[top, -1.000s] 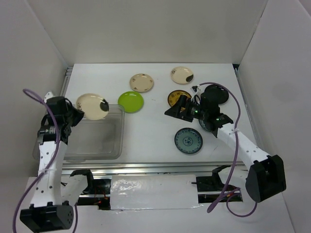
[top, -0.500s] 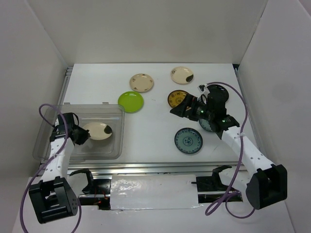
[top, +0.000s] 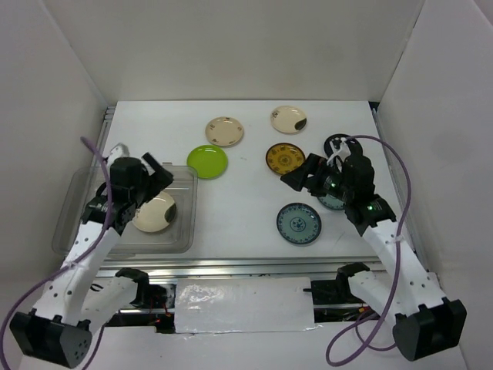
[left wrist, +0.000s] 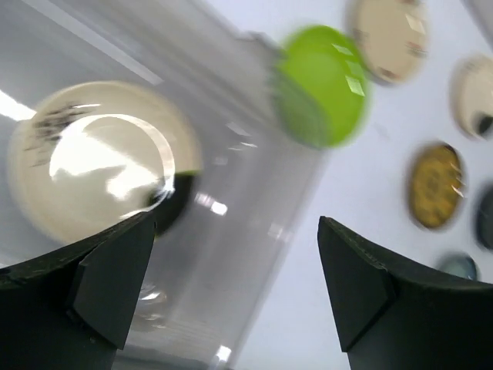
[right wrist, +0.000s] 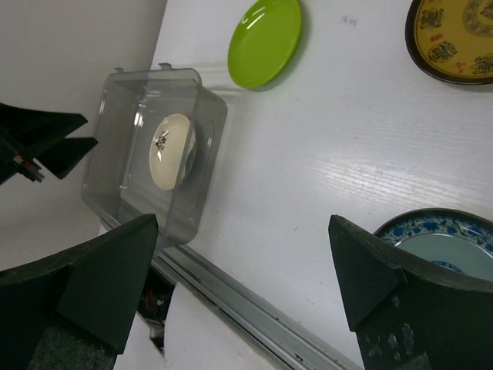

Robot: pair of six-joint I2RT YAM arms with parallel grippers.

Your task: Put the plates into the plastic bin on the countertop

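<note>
I will next sweep my left gripper past the lime plate (top: 207,161) and down onto the brown-gold plate's bin-side rim (top: 269,159), because that rim is below the gripper, to its right in the top view.
A cream plate (top: 156,213) with a dark mark lies inside the clear plastic bin (top: 77,202) at the left of the countertop (top: 246,200). My left gripper (top: 158,181) hangs open above the bin's right part, apart from the plate (left wrist: 92,154); in its wrist view the fingers frame the bin wall (left wrist: 231,231). On the counter lie a lime plate (top: 207,161), two cream plates (top: 224,131) (top: 289,119), a brown-gold one (top: 284,159), a black one (top: 339,142) and a blue-grey one (top: 299,223). Another blue-grey plate (top: 333,202) is partly under my right arm. My right gripper (top: 302,174) is open and empty above the counter.
White walls close off the back and both sides. A metal rail (top: 254,266) runs along the near edge, and it also shows in the right wrist view (right wrist: 254,301). A purple cable (top: 385,166) loops over the right arm.
My left gripper carried the cream plate into the bin, opened, let it go and rose. The right arm shifted slightly to the right, still open.
</note>
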